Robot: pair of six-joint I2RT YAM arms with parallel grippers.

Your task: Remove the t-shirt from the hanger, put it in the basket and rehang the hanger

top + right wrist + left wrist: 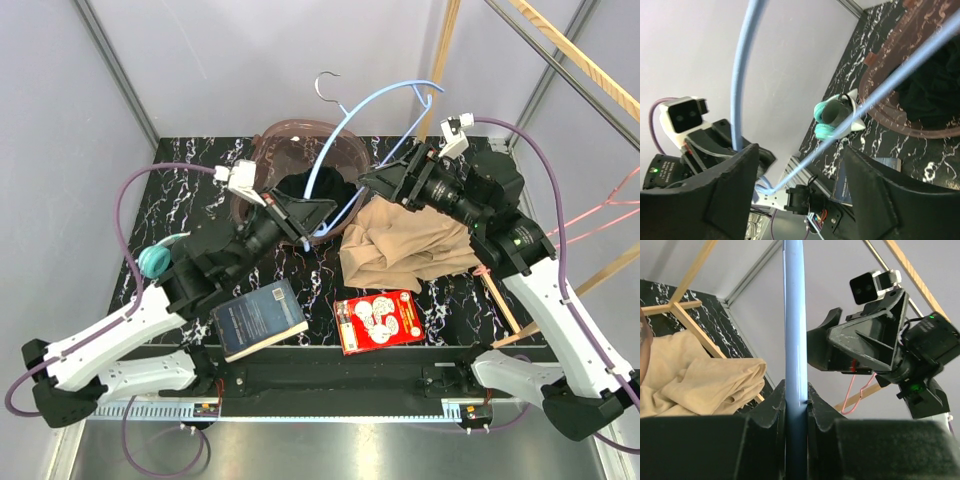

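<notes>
I will next swing my left gripper to the right in the top view and bring the hanger's hook onto the metal rod (541,52) (875,254). Then I will let go of it, because the hanger is bare.
The blue hanger (352,125) is held up bare above the table, its metal hook (326,84) at the top. My left gripper (316,216) is shut on the hanger's lower end; in the left wrist view the blue bar (794,330) runs up from between the closed jaws. The tan t-shirt (408,246) lies crumpled on the table, off the hanger, and also shows in the left wrist view (695,377). My right gripper (385,180) is open and empty beside the hanger, above the shirt. In the right wrist view the hanger's bar (890,82) crosses between its spread fingers (735,185).
A brown translucent bowl (345,150) with dark cloth stands at the back. A dark book (258,318) and a red packet (378,320) lie near the front. A teal object (155,262) sits left. A pink hanger (600,215) and wooden bars (585,285) are at the right.
</notes>
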